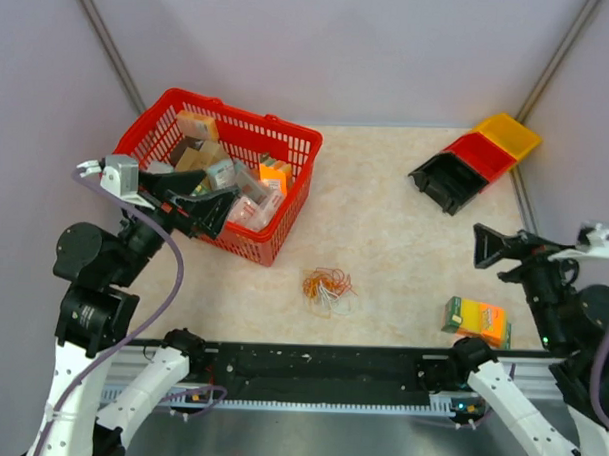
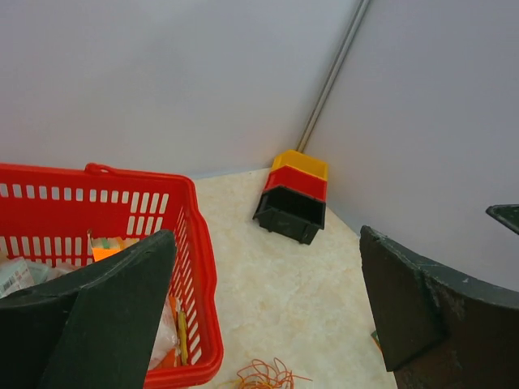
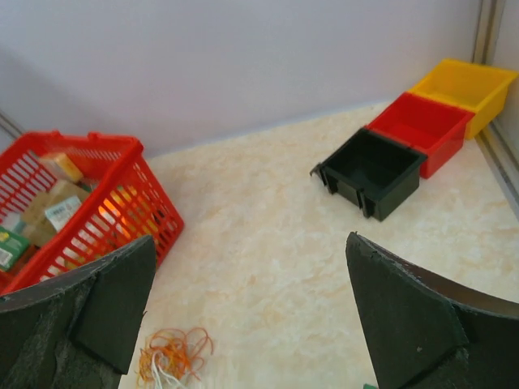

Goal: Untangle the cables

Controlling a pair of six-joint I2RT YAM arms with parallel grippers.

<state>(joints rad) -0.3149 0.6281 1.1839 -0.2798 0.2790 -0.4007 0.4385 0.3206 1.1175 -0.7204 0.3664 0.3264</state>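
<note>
The red loops nearest the orange-and-green box (image 3: 199,340) are below my right gripper and to its left in the top view. I should move my right gripper across and down onto them next.
The cables (image 1: 327,287) are a small tangle of thin orange, red and whitish loops lying on the table near its front middle. They also show at the bottom edge of the left wrist view (image 2: 263,375) and at the lower left of the right wrist view (image 3: 173,354). My left gripper (image 1: 207,207) is open and empty, raised over the red basket's near side, well left of the tangle. My right gripper (image 1: 489,252) is open and empty, raised at the right, far from the tangle.
A red basket (image 1: 294,138) full of small packages stands at the back left. Black, red and yellow bins (image 1: 474,161) sit in a row at the back right. An orange-and-green box (image 1: 476,320) lies at the front right, near my right arm.
</note>
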